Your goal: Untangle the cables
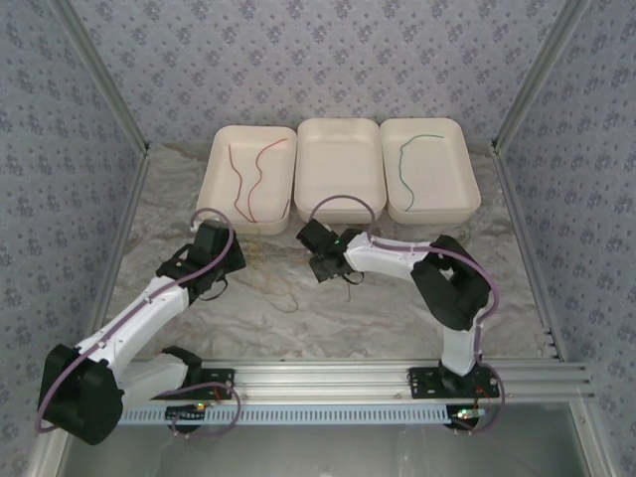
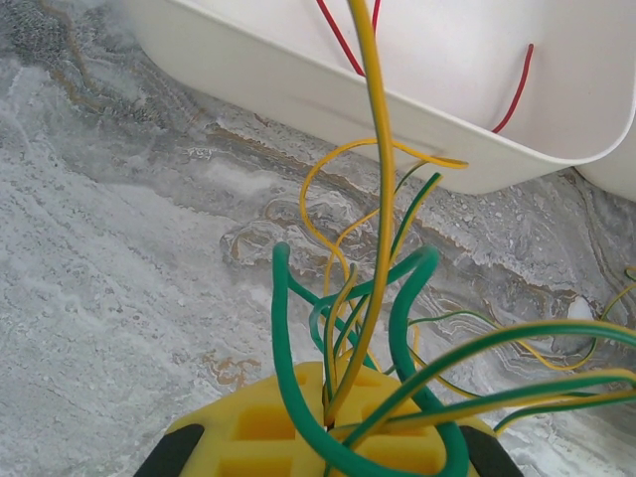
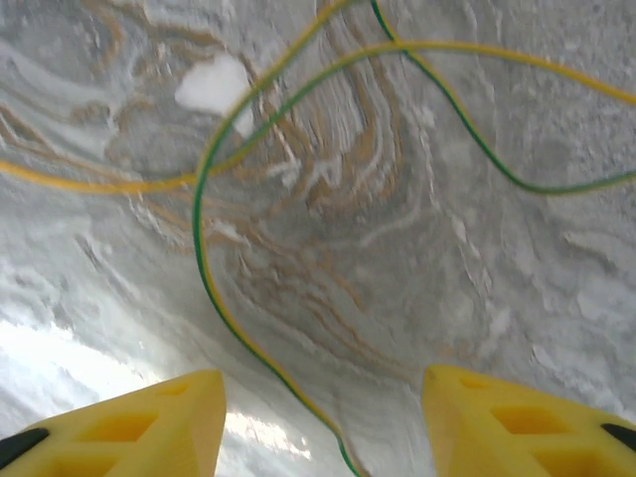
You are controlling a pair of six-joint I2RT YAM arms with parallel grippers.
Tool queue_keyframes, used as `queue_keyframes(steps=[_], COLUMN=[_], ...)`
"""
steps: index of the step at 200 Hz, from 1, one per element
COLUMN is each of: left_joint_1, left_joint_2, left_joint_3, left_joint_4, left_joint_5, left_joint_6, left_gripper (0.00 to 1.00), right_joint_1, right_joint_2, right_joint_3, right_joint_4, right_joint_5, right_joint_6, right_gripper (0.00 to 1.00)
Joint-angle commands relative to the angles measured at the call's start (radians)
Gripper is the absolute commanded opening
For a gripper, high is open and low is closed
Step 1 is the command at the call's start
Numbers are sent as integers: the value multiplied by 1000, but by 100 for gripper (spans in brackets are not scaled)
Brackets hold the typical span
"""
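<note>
I should next pull my left gripper away from the right gripper, toward the closer patterned wall, and release the bundle of cables, because the tabletop between it and that wall is bare.
My left gripper (image 2: 333,422) is shut on a bundle of the cables (image 2: 383,298), thick green and thin yellow-green strands that fan out from between its yellow fingers. From above, this gripper (image 1: 237,260) sits just in front of the left tray (image 1: 214,189), which holds two red cables (image 1: 248,179). My right gripper (image 3: 323,422) is open, low over the table, and one yellow-green cable (image 3: 214,288) runs between its fingers without being pinched. Loose thin strands (image 1: 283,293) lie on the table between the two grippers. A green cable (image 1: 409,159) lies in the right tray (image 1: 467,194).
The middle tray (image 1: 340,209) stands between the other two at the back of the marbled table (image 1: 397,308). The right gripper (image 1: 328,270) hovers in front of it. An aluminium rail (image 1: 328,378) runs along the near edge, and patterned walls close in both sides.
</note>
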Motion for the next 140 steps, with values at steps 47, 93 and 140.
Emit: queue_keyframes(steps=[47, 93, 140], left_joint_1=[10, 15, 16], left_joint_2=[-31, -8, 49], left_joint_3=[26, -10, -37], left_joint_4=[-23, 5, 52], left_joint_5=[-1, -11, -19], left_joint_6=[18, 11, -5], left_gripper=[0, 0, 0], right_joint_1=[-14, -76, -436], right_joint_2=[33, -403, -526], right_joint_3=[28, 162, 632], right_joint_4=[-14, -100, -141], right_joint_5=[38, -21, -428], right_joint_6=[-7, 2, 127], right_gripper=[0, 0, 0])
